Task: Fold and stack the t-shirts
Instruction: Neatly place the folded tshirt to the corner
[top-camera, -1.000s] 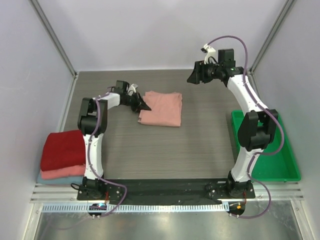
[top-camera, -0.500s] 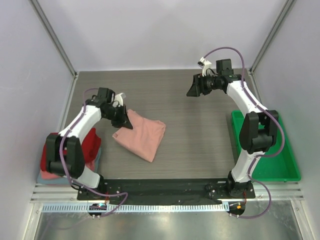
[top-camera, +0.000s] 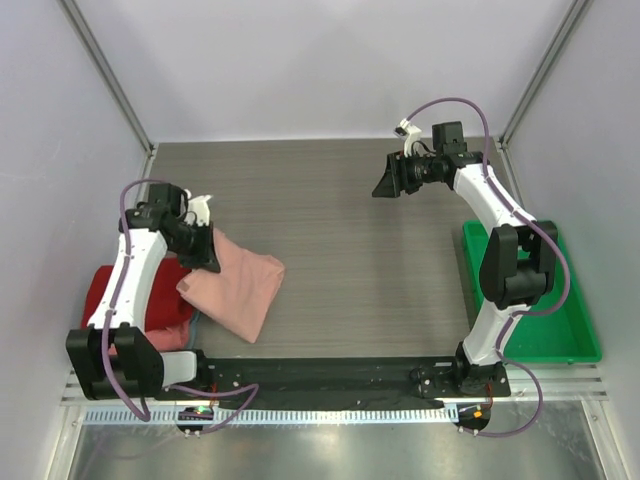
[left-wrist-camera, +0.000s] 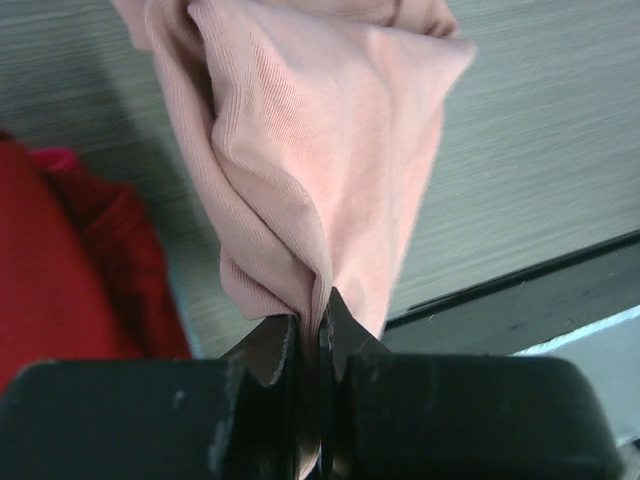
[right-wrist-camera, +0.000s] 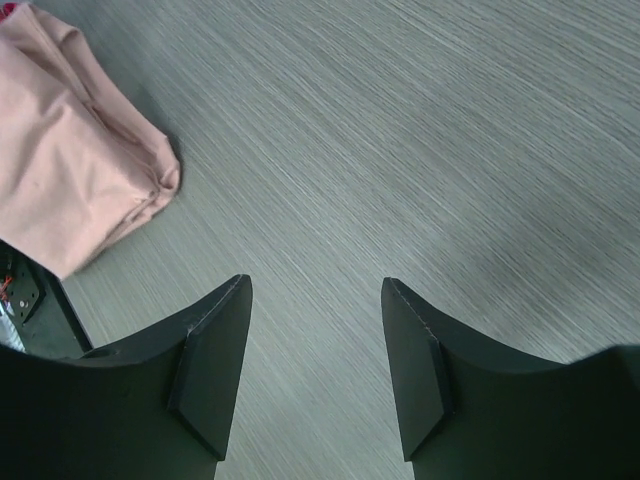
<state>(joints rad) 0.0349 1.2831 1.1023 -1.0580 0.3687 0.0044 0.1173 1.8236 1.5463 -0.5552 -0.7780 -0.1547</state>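
Observation:
My left gripper swings to the left in the top view, over the dark red t-shirt, next and releases the pink shirt (right-wrist-camera: 75, 180), since it still hangs beside the stack.
My left gripper (top-camera: 210, 258) is shut on the edge of a folded dusty-pink t-shirt (top-camera: 237, 290), which hangs and drags at the table's left front; it also shows in the left wrist view (left-wrist-camera: 320, 150), where the gripper (left-wrist-camera: 322, 315) pinches it. Beside it, at the left edge, lies a stack with a dark red t-shirt (top-camera: 120, 290) on top, seen also in the left wrist view (left-wrist-camera: 70, 270); the shirts under it are mostly hidden by my arm. My right gripper (top-camera: 385, 185) is open and empty above the table's far right; its view shows the pink shirt (right-wrist-camera: 75, 180) far off.
A green plastic tray (top-camera: 560, 310) stands at the right edge of the table. Grey walls close in the back and both sides. A black base strip runs along the front edge.
My left gripper has carried the pink t-shirt from the table's middle leftward and toward the front, close to the dark red stack. The right arm has barely moved.

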